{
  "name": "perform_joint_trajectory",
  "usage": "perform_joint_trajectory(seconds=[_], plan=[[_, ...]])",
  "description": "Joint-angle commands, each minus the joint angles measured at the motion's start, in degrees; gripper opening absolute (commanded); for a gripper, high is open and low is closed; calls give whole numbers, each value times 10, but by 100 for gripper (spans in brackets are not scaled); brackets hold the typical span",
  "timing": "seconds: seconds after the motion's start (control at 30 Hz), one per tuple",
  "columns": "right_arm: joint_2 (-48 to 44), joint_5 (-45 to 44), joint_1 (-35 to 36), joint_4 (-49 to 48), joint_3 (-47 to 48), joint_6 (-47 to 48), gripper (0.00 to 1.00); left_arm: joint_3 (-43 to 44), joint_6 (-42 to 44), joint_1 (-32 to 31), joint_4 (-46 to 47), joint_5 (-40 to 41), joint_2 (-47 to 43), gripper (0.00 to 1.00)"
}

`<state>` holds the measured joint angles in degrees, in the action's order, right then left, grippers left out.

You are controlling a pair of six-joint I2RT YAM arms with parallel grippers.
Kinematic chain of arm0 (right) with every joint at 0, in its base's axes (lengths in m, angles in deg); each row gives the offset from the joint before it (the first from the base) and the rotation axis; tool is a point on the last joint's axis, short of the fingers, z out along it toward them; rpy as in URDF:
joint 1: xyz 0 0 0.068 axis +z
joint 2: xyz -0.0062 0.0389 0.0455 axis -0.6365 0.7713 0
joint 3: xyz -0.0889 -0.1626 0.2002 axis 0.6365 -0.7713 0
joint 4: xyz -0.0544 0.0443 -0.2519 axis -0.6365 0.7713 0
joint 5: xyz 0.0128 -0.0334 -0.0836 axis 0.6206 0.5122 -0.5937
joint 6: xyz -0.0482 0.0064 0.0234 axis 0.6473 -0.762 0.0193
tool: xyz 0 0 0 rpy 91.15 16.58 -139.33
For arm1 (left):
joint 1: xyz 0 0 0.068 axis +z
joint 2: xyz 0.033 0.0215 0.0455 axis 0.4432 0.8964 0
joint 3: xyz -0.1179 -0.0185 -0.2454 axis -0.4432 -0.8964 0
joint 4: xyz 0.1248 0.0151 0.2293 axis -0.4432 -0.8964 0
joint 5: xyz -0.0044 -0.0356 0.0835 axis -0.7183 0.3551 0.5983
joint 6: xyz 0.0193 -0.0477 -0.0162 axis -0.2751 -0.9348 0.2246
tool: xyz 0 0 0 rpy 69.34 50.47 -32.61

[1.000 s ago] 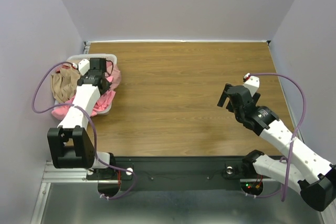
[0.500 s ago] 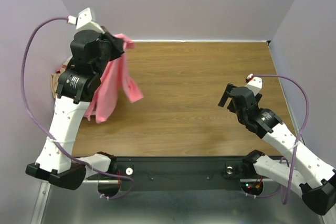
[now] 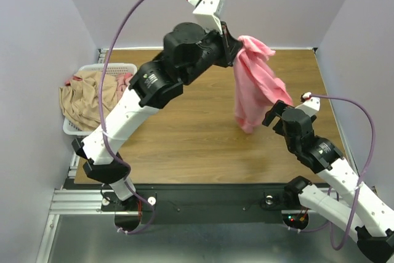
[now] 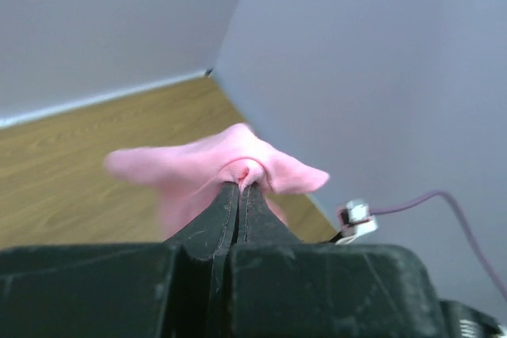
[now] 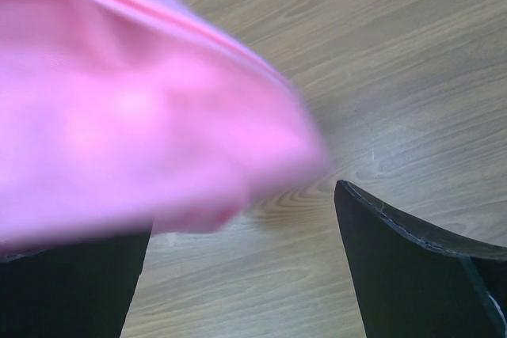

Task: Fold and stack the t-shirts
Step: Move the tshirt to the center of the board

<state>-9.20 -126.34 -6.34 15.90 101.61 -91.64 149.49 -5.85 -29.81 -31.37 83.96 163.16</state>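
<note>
My left gripper swings down and to the left in the top view next to release the t-shirt, since clear tabletop (image 3: 177, 116) beside the basket lies below that way.
A salmon-pink t-shirt (image 3: 255, 84) hangs in the air over the right half of the table, pinched at its top by my left gripper (image 3: 234, 48), which is shut on it. In the left wrist view the closed fingertips (image 4: 252, 195) clamp a fold of that t-shirt (image 4: 198, 172). My right gripper (image 3: 277, 117) stands open just right of the shirt's lower end; in its wrist view the blurred pink t-shirt (image 5: 127, 108) fills the upper left, above the gap between the fingers (image 5: 388, 243). A tan-beige t-shirt (image 3: 86, 93) lies in the basket, with a bit of pink cloth (image 3: 125, 80) beside it.
The white slatted basket (image 3: 98, 69) stands at the table's left edge, partly behind my left arm. The wooden table (image 3: 184, 133) is bounded by lavender walls at the back and on both sides. A purple cable (image 3: 363, 146) loops by my right arm.
My left arm has lifted the salmon-pink t-shirt out of the basket and swung it across to the right side of the table. My right gripper has shifted slightly to the right, staying open.
</note>
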Motion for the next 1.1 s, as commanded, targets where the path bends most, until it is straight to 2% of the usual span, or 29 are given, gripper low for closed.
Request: perform_joint_trajectory(seconds=[0.0, 0.1, 0.23, 0.33, 0.37, 0.4, 0.43, 0.47, 0.7, 0.83, 1.07], plan=[[-19, -18, 1, -24, 2, 0, 100, -111, 1, 9, 53, 118, -65, 0], [-21, 10, 1, -20, 8, 1, 100, -277, -65, 50, 83, 139, -128, 0], [-21, 95, 1, -14, 17, 16, 100, -529, -163, 197, 99, 79, -168, 0], [-16, 135, 1, -11, 18, 22, 100, -606, -205, 231, 75, 85, -142, 3], [-9, 135, 1, -9, 15, 22, 100, -640, -212, 237, 60, 86, -134, 41], [-6, 131, 2, -4, 12, 22, 100, -655, -223, 241, 56, 87, -124, 55], [0, 128, 1, 0, 10, 20, 100, -669, -227, 242, 56, 86, -124, 73], [11, 119, 1, 7, 3, 11, 100, -689, -232, 242, 62, 80, -119, 98], [65, 106, 2, 23, -14, -18, 100, -717, -238, 241, 69, 57, -133, 98], [86, 99, 1, 32, -30, -46, 100, -725, -212, 228, 126, 16, -130, 99], [116, 68, 1, 60, -50, -121, 100, -618, -162, 199, 138, -28, -16, 98]])
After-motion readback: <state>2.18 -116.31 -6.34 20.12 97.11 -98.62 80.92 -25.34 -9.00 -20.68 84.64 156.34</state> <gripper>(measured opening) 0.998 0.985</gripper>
